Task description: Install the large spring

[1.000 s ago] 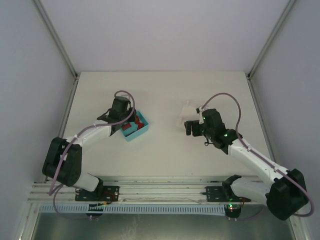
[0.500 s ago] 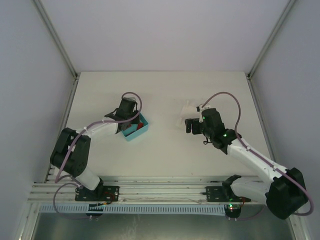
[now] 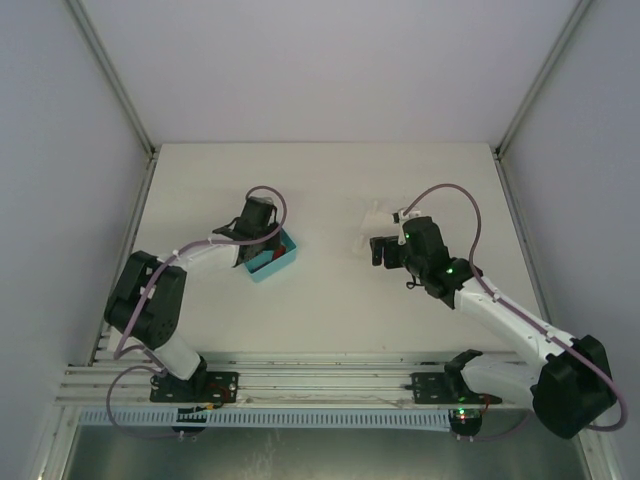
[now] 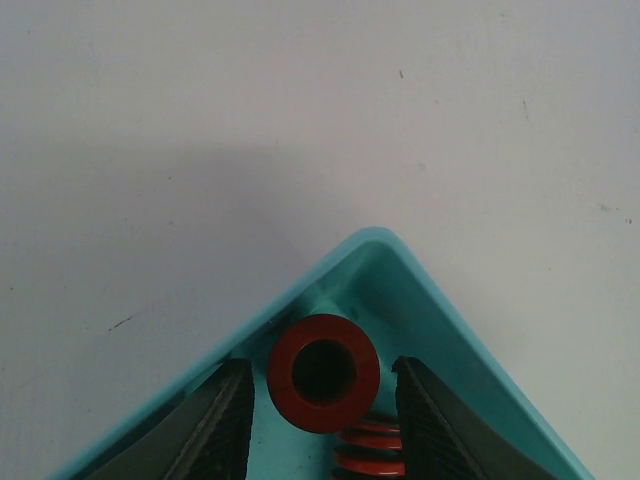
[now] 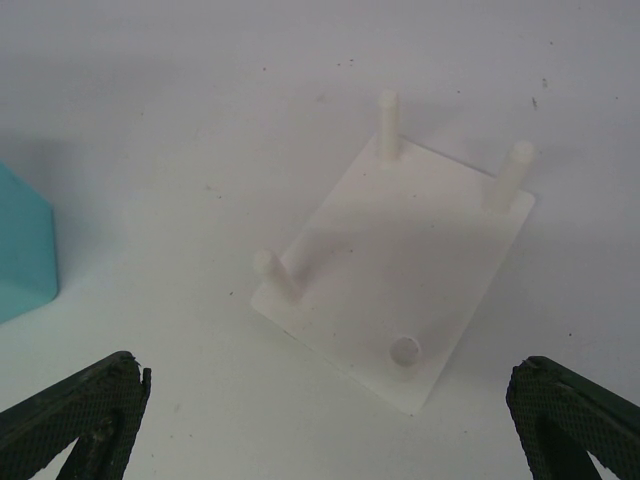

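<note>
The large red spring lies to the left of my right gripper in the top view, so I will turn that gripper next and bring it across to close on the spring.
A large red spring (image 4: 322, 327) stands end-on in a corner of the teal bin (image 4: 440, 310), seen in the left wrist view. My left gripper (image 4: 322, 365) is down inside the bin (image 3: 288, 256) with a finger on each side of the spring. It is open, with small gaps to the spring. A smaller red spring (image 4: 370, 450) lies below the large one. The white base plate (image 5: 400, 260) carries several upright pegs. My right gripper (image 5: 325, 375) hovers wide open and empty just in front of it. In the top view the plate (image 3: 375, 215) lies beyond the right gripper (image 3: 383, 250).
The bin's edge shows at the left of the right wrist view (image 5: 20, 240). Metal frame posts and grey walls stand along the table's left, right and back sides. A rail runs along the near edge by the arm bases.
My left gripper has shifted right and reached deeper into the teal bin, its arm folding closer in. The right gripper has barely moved.
</note>
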Controlling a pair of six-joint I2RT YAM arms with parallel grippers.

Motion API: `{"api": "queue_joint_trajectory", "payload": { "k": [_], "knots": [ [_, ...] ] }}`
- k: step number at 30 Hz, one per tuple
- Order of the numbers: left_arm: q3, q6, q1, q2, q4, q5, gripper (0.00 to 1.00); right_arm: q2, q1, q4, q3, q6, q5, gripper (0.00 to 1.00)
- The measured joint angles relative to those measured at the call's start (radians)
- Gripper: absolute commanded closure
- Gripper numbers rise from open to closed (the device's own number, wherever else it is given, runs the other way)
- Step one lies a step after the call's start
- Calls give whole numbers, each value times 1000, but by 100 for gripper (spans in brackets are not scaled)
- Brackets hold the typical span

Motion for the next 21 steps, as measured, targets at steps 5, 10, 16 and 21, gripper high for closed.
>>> {"api": "queue_joint_trajectory", "payload": {
  "k": [5,10,16,21],
  "knots": [
    [0,0,-1,28,8,0,57,0,2,0,0,0,3,1],
    [-6,0,-3,59,16,-6,58,0,4,0,0,0,8,1],
    [-10,0,-6,76,35,-8,63,0,6,0,0,-6,11,1],
    [-10,4,-10,84,39,-18,74,0,6,0,0,-11,14,1]
  ]
}}
